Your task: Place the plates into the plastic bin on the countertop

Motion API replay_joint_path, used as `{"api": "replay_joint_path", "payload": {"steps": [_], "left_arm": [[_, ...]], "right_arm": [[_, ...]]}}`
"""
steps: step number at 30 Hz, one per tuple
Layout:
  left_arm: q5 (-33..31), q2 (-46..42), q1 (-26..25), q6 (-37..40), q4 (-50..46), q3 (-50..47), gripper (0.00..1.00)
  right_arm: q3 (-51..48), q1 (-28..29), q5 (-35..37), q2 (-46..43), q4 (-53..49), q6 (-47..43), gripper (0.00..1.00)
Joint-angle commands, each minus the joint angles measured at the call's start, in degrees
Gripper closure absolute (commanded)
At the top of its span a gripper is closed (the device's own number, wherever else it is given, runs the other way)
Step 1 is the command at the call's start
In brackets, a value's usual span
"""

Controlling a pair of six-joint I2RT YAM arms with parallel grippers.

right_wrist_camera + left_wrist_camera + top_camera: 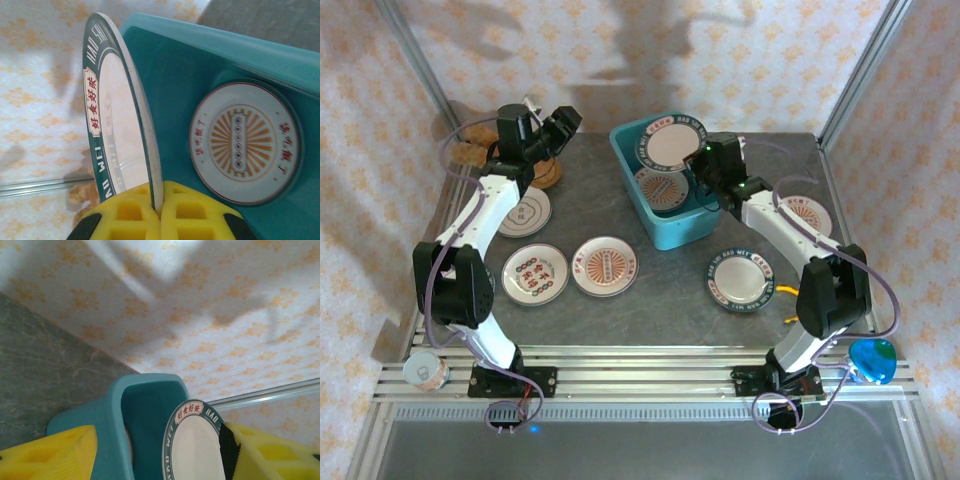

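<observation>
The green-rimmed plate in my right gripper comes down onto the orange-patterned plate (658, 187) (245, 142) next. Its rim is then released, since the orange-patterned plate lies flat in the bin below.
My right gripper (700, 160) (159, 200) is shut on the lower rim of a green-rimmed plate (675, 143) (112, 115), holding it on edge over the back of the teal plastic bin (670, 232) (210, 55). An orange-patterned plate (658, 187) (245, 142) lies inside the bin. My left gripper (563, 122) (157, 432) hangs open to the left of the bin, which shows between its yellow fingers (55, 452) with the held plate (192, 445). More plates rest on the countertop (670, 300): three at the left (525, 212) (535, 273) (604, 266), two at the right (741, 279) (805, 214).
Brown round objects (472, 148) sit at the back left corner by the left arm. A blue round object (873, 360) and a small white roll (425, 372) lie on the front rail. Aluminium posts (415, 50) and patterned walls close in the countertop.
</observation>
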Motion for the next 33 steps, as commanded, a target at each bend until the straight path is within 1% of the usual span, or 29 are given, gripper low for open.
{"api": "replay_joint_path", "payload": {"steps": [1, 4, 11, 17, 22, 33], "left_arm": [[-2.9, 0.6, 0.2, 2.9, -3.2, 3.3, 0.35], [-4.1, 1.1, 0.4, 4.7, -5.4, 4.3, 0.35], [-3.9, 2.8, 0.7, 4.8, -6.7, 5.3, 0.35], [-3.7, 3.2, 1.0, 5.1, -6.9, 5.3, 0.35], [-3.5, 3.2, 1.3, 5.6, -8.0, 5.5, 0.35], [-4.1, 1.6, 1.9, 7.4, -10.8, 4.5, 0.35]], "right_arm": [[4.2, -0.2, 1.9, 0.5, -6.3, 0.6, 1.0], [5.6, -0.1, 1.3, 1.8, -8.7, 0.6, 1.0], [11.4, 1.0, 2.1, 6.8, -15.5, 0.6, 1.0], [14.8, 2.3, 2.9, 11.0, -17.7, 1.2, 1.0], [17.8, 3.1, 5.4, 14.2, -21.8, 2.5, 1.0], [26.0, 4.7, 8.1, 22.8, -29.7, 3.9, 1.0]]}}
